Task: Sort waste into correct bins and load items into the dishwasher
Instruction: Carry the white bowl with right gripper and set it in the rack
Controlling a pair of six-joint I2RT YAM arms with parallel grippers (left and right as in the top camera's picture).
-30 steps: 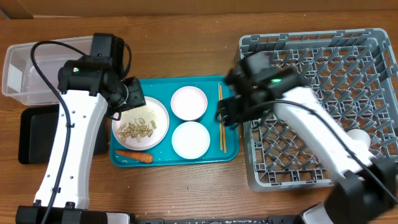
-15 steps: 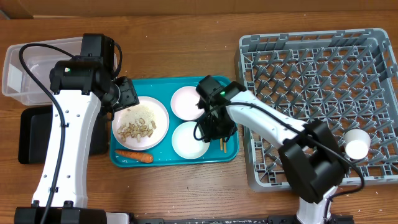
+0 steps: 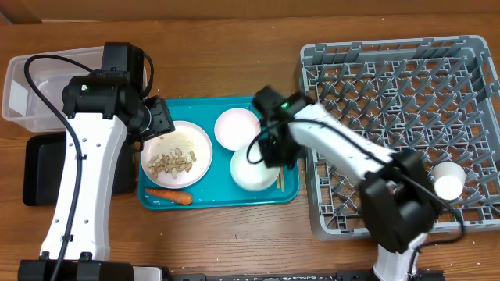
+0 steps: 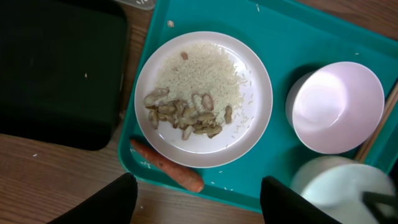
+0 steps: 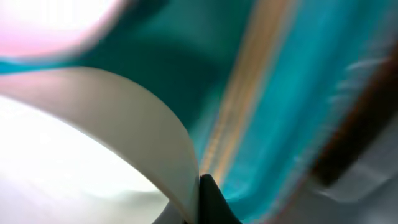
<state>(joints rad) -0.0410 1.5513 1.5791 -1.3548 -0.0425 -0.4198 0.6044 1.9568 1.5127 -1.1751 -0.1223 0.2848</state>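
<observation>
Next I will swing my right gripper up toward the rack's empty far corner (image 3: 462, 69), outward and to its right in the overhead view, and release the bowl there.
My right gripper (image 3: 271, 151) is shut on the right rim of the near white bowl (image 3: 251, 167), which sits tilted on the teal tray. In the right wrist view the bowl's rim (image 5: 124, 130) is pinched against a dark fingertip (image 5: 210, 198), with the blurred chopsticks (image 5: 249, 106) behind. My left gripper (image 3: 155, 119) hangs open above the white plate (image 4: 203, 99) of rice and beige scraps. An orange carrot (image 4: 168, 173) lies by the plate. A second bowl (image 3: 237, 128) stands farther back. A small white cup (image 3: 448, 181) rests in the grey dishwasher rack (image 3: 391, 70).
The teal tray (image 3: 219, 200) holds the dishes in the middle. A clear tub (image 3: 31, 90) and a black tray (image 3: 39, 168) lie at the far left, partly under my left arm. The rack fills the right side.
My right gripper swung from the rack's edge to the near bowl and closed on its rim; the bowl has tipped and slid right. The left arm shifted slightly, then held still.
</observation>
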